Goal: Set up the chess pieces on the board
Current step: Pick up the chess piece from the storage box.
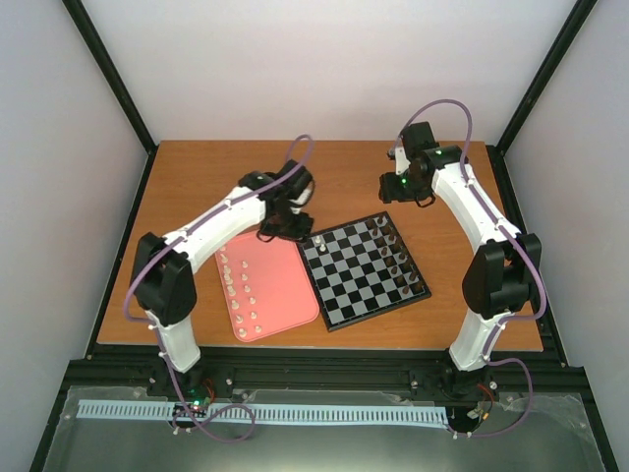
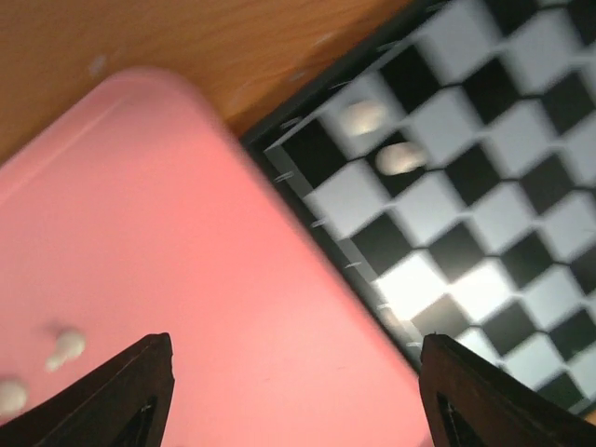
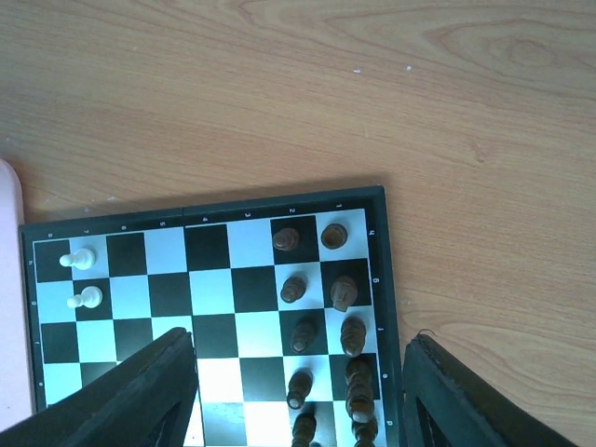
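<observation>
The left gripper will move back and to the left in the top view next, going down onto the farthest cream chess piece of the board-side row.
The board lies at an angle right of the pink tray. Two chess pieces stand on its far left corner squares, blurred in the left wrist view. Two rows of cream chess pieces stand along the tray's left side; a few chess pieces show at the left wrist view's lower left. My left gripper hangs open over the tray's far right corner, beside the board's edge, nothing between its fingers. My right gripper is open and empty above the board's far right part.
Dark brown pieces fill two rows along the board's right side. Bare wooden table lies beyond the board and tray. Black frame rails border the table.
</observation>
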Motion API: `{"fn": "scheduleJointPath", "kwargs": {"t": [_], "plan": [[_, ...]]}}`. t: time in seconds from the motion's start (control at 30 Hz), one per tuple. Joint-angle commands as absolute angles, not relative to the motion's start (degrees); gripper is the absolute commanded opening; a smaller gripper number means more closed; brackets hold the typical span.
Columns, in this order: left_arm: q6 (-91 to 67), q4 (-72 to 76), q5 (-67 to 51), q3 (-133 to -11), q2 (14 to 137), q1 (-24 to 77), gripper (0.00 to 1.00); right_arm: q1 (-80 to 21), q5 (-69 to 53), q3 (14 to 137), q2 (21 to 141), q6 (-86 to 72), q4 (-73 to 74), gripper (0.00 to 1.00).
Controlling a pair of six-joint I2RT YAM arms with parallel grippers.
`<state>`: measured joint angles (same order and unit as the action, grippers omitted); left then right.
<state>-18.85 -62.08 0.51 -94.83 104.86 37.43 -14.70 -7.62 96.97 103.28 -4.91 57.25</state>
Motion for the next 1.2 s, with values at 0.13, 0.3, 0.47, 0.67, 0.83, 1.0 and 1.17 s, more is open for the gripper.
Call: {"fn": "scheduleJointPath", "kwargs": {"t": [0.13,0.3,0.47,0.67,0.83,1.0,1.17], "plan": [[-28.49,-59.75,4.34,-77.22,97.22,23.34,0.68,-14.17,-8.34,98.04,103.37,-3.82,58.23,0.61],[-29.49,-57.21,2.35,-72.87,97.73,19.96,0.64,-14.18,-8.63,97.78,102.99,-3.86,58.32,0.61],[-29.8,-53.94,-0.2,-70.37,99.24,19.78,0.58,-14.24,-8.47,97.19,102.28,-3.78,58.22,0.61],[-30.39,-52.5,0.63,-68.85,100.96,19.69,0.49,-14.21,-7.78,95.54,100.99,-3.69,58.06,0.61],[-30.51,-51.68,0.88,-67.44,101.93,19.2,0.47,-14.17,-7.21,94.32,100.29,-3.6,57.97,0.61],[-29.84,-50.9,1.1,-67.45,103.51,18.69,0.4,-14.2,-7.03,94.52,100.37,-3.69,57.93,0.61],[-29.38,-50.44,1.06,-67.61,104.79,18.05,0.36,-14.17,-6.99,95.37,100.96,-3.78,58.23,0.61]]}}
